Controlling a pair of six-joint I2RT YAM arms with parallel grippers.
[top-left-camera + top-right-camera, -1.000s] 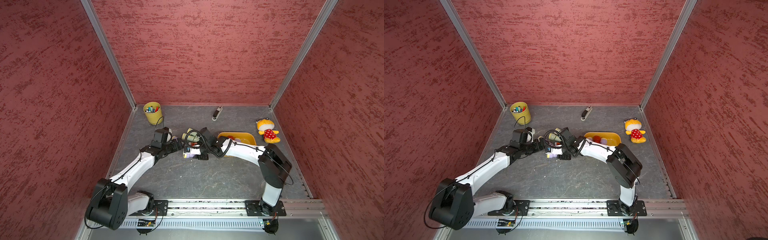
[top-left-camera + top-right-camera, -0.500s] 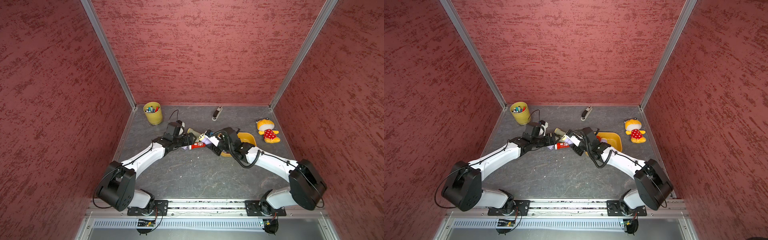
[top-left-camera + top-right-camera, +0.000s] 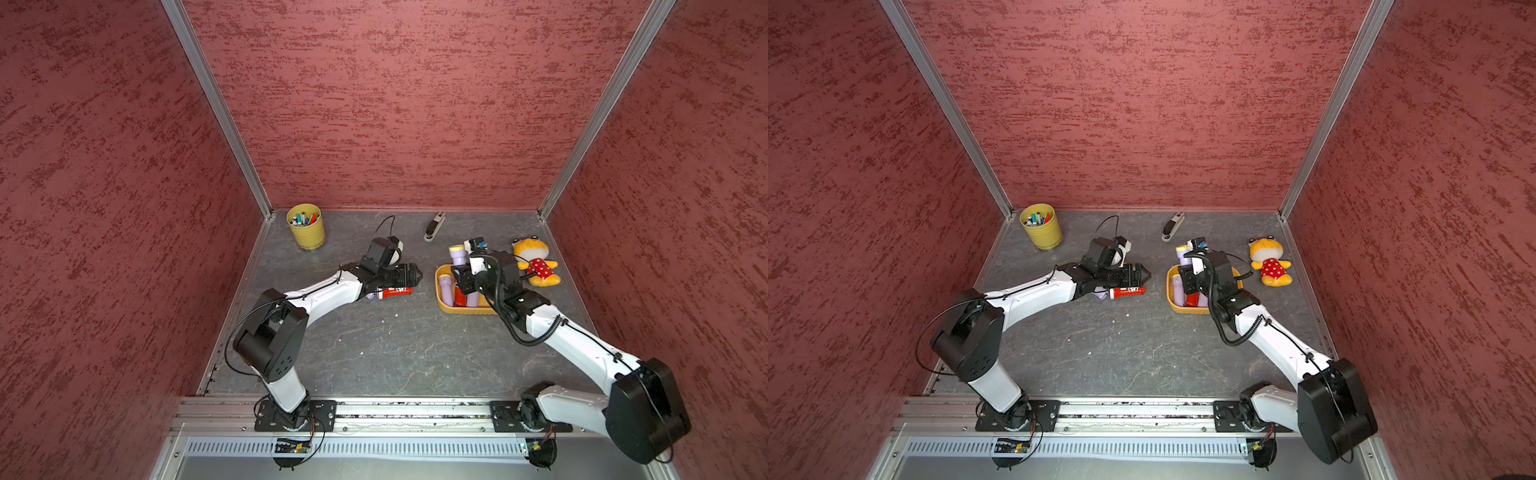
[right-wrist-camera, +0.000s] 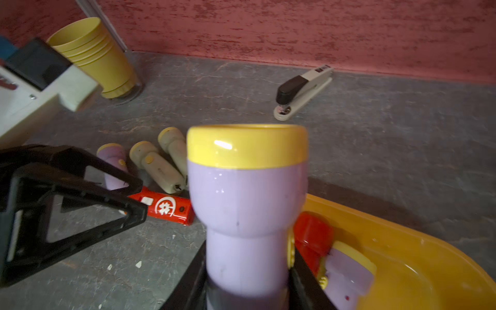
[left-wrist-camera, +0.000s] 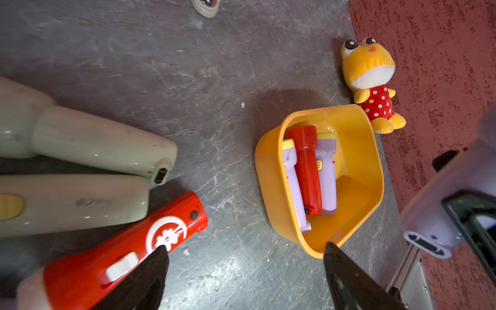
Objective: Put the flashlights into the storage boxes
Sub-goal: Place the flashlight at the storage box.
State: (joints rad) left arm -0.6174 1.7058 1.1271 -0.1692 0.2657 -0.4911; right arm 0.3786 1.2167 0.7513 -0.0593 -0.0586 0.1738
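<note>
My right gripper will swing toward the plush toy next, go down into the box's empty end and release the lilac flashlight, because flashlights fill the other end of the box.
My right gripper is shut on a lilac flashlight with a yellow head, held head-up over the far left end of the orange storage box. In the box lie a red flashlight and two lilac ones. My left gripper stands open and empty well above the floor, one fingertip over a red flashlight that lies there. Beside that one lie two pale green flashlights and a lilac one. Both top views show the left gripper left of the box.
A yellow ribbed cup of pens stands in the back left corner. A grey-black stapler lies by the back wall. An orange plush toy lies right of the box, near the right wall.
My right gripper has carried the lilac flashlight rightward from the pile to above the box. My left gripper has reached further right over the pile, still open.
</note>
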